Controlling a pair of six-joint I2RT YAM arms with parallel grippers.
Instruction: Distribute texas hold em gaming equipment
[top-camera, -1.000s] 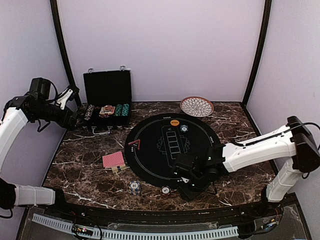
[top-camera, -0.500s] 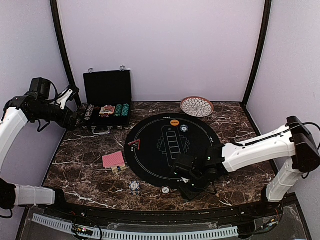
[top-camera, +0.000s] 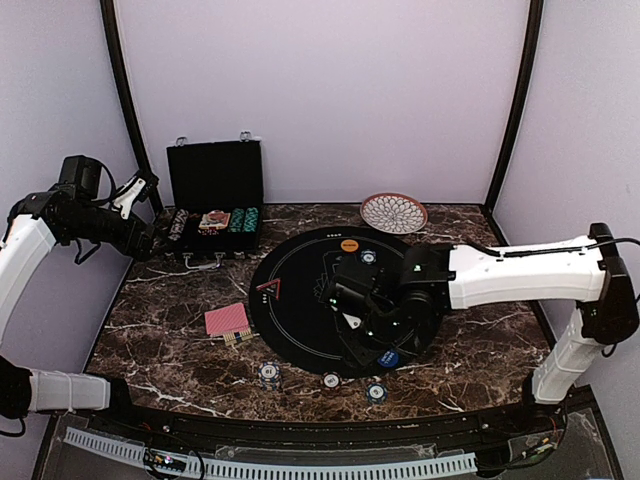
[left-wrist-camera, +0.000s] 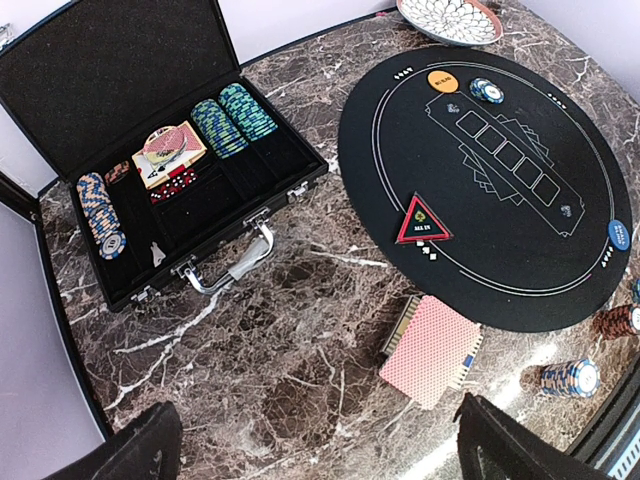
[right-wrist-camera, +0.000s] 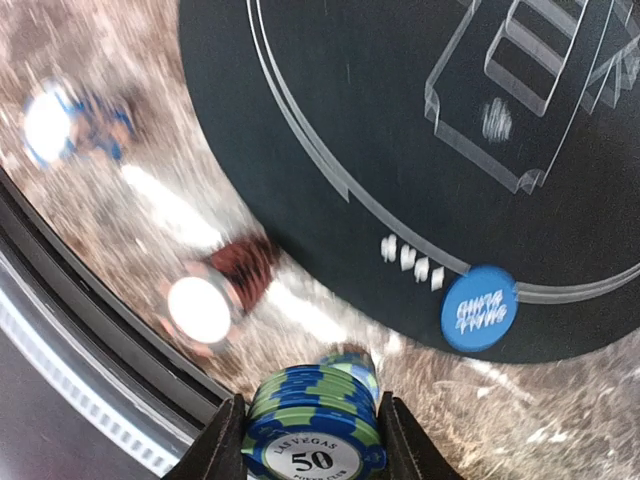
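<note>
My right gripper will next take the blue-and-green chips down, and to its left in the top view, to bare mat by the red triangle button. It will lower them there and let go.
My right gripper is shut on a short stack of blue-and-green poker chips, lifted above the black mat's near edge. Just below it another blue-green chip stack stands on the marble. A blue button lies on the mat rim. A brown stack and a blue-white stack stand further left. The red-backed cards lie left of the mat. My left gripper hangs open, high at the far left.
The open black case holds more chips and cards at the back left. A patterned plate sits at the back. On the mat lie a red triangle button, an orange button and a short stack of chips.
My right gripper closed on the chips and rose back over the mat, uncovering a chip stack and the blue button at the front. The left arm has not moved.
</note>
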